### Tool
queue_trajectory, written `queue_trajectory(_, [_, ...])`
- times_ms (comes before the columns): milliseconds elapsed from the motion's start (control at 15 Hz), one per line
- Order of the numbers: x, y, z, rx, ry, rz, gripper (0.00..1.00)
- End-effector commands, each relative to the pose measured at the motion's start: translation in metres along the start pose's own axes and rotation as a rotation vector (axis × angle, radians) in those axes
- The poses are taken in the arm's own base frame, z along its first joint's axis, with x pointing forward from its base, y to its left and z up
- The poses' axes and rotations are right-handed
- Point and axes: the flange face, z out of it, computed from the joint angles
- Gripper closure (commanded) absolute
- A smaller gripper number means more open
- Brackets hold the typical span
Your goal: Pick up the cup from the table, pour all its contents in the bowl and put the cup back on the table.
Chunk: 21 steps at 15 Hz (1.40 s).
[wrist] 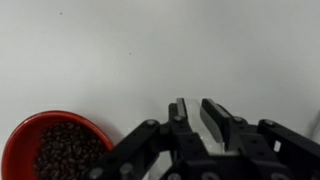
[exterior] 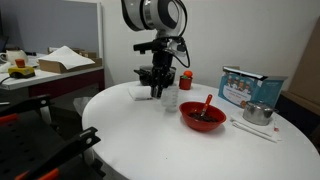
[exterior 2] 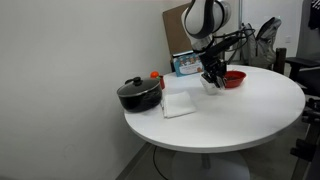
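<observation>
The clear cup turns away from the red bowl and comes down onto the bare table beside the white cloth next, since the cup looks empty.
The clear cup stands low over the white table, left of the red bowl. My gripper is down on it. In the wrist view my gripper has its fingers close together, with a clear strip of the cup between them. The red bowl lies at lower left, filled with dark bean-like contents. I see no dark mass in the cup. A red spoon handle sticks out of the bowl. In an exterior view my gripper hangs beside the bowl.
A silver metal vessel and a blue box stand beyond the bowl. A small red cup is behind my gripper. A black lidded pot and a white cloth lie near the table's edge. A cluttered desk stands behind.
</observation>
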Motion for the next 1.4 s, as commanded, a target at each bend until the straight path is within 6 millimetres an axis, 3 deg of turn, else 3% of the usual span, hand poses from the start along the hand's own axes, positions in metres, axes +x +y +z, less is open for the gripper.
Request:
queue_trajectory(0, [-0.007, -0.019, 0.009, -0.096, 0.161, -0.035, 0.94])
queue_trajectory(333, [-0.016, -0.032, 0.01, 0.002, 0.334, 0.043, 0.94])
queue_trajectory(667, [-0.031, -0.018, 0.032, 0.24, 0.248, 0.205, 0.94])
queue_trajectory(867, [-0.032, -0.007, 0.031, 0.388, 0.206, 0.283, 0.94])
queue_trajectory(933, [-0.031, -0.004, 0.03, 0.431, 0.191, 0.3, 0.51])
queue_trajectory(1067, [-0.031, 0.001, 0.029, 0.506, 0.172, 0.323, 0.44])
queue_trajectory(1333, [-0.032, 0.002, 0.019, 0.6, 0.16, 0.33, 0.14])
